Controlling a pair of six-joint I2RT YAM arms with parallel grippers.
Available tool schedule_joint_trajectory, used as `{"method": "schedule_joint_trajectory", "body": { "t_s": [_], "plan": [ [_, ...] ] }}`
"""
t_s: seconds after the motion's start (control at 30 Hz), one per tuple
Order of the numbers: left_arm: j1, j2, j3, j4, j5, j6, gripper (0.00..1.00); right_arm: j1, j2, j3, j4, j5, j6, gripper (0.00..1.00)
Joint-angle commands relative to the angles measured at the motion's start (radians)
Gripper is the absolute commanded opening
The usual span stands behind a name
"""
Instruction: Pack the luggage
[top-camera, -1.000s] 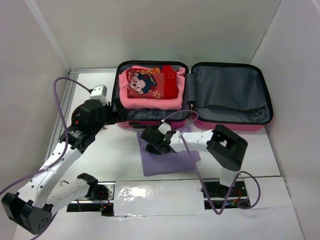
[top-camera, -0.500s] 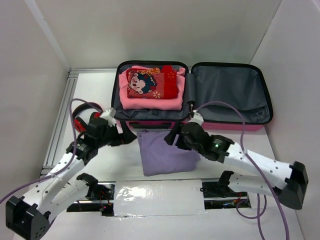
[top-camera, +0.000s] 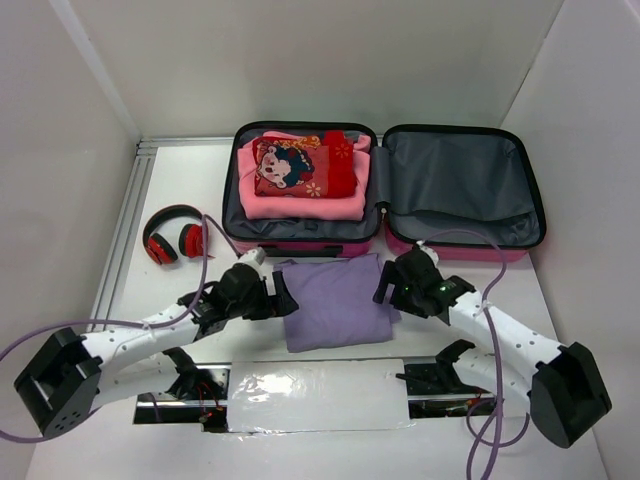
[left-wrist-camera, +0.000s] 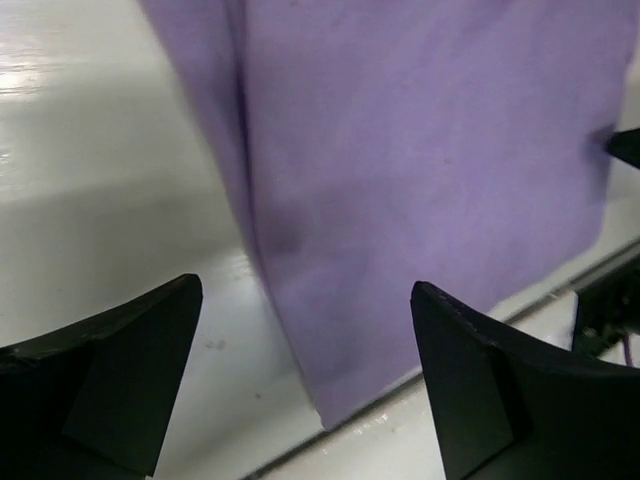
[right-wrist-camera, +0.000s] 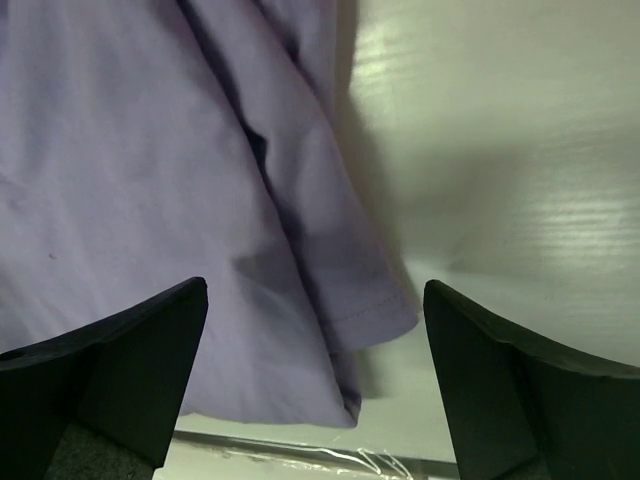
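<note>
The purple garment's side edge needs to get between my left gripper's fingers, so my left gripper should first move outward along that edge, then lower and close.
The luggage (top-camera: 455, 178) lies open at the back of the table, pink shell and grey lining. Its left half holds a folded pink garment (top-camera: 300, 200) with red printed items (top-camera: 300, 168) on top; the right half shows bare lining. A folded purple garment (top-camera: 335, 300) lies flat in front of it. My left gripper (top-camera: 284, 300) is open at the garment's left edge and my right gripper (top-camera: 386, 286) is open at its right edge. In the left wrist view the purple garment (left-wrist-camera: 420, 170)'s edge runs through the gap of the left gripper (left-wrist-camera: 305, 385), with bare table on the left side. Under the right gripper (right-wrist-camera: 315, 385), the purple garment's (right-wrist-camera: 150, 200) hem corner lies on the table.
Red and black headphones (top-camera: 172, 236) lie on the table left of the luggage. A metal rail (top-camera: 125, 240) runs along the left side. A taped strip (top-camera: 315, 385) crosses the near edge between the arm bases. White walls enclose the table.
The right gripper opened, letting go of the purple garment, and swung to its right edge. The left arm dropped from beside the luggage to the garment's left edge, uncovering the headphones.
</note>
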Motion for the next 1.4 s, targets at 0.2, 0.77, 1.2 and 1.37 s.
{"method": "schedule_joint_trajectory", "body": {
  "t_s": [0.2,0.77,1.2,1.37],
  "plan": [
    [-0.021,0.136,-0.029,0.141,-0.16,-0.074,0.95,-0.152,0.121,0.05,0.15,-0.107,-0.189,0.97],
    [-0.054,0.359,-0.006,0.217,-0.194,-0.121,0.64,-0.123,0.264,-0.157,0.431,-0.222,-0.149,0.57],
    [-0.054,0.397,0.059,0.098,-0.234,-0.112,0.0,-0.017,0.352,-0.134,0.448,-0.201,-0.115,0.0],
    [-0.063,0.304,0.059,0.078,-0.223,-0.048,0.0,0.032,0.231,-0.048,0.344,-0.201,-0.115,0.0]
  ]
}}
